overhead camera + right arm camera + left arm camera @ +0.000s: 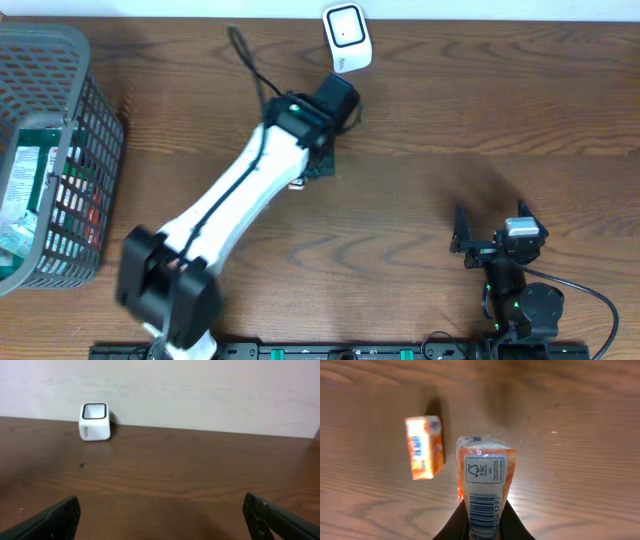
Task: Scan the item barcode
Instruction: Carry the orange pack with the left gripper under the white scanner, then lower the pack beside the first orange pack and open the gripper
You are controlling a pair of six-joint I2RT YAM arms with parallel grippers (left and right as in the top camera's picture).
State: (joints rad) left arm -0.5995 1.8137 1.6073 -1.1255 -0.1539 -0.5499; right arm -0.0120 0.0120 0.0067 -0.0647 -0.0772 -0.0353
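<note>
The wood beside the orange box is below, to my left gripper's left in the wrist view. My left gripper will move down toward it next and let go of the pack [485, 475].
My left gripper [485, 522] is shut on an orange and white pack [485, 475], held above the table with its barcode strip and a printed label facing the wrist camera. A second orange box [424, 447] lies flat on the wood to the pack's left. From overhead the left gripper [318, 158] hangs at mid-table, just short of the white scanner [347, 38] at the far edge, and the arm hides the pack. My right gripper [488, 245] rests open near the front right. Its fingers [50, 522] have nothing between them. The scanner [95, 421] stands far ahead of it.
A grey plastic basket [95, 150] holding several packaged goods stands at the table's left edge. A black cable [250, 60] runs along the left arm. A pale wall borders the table's far side.
</note>
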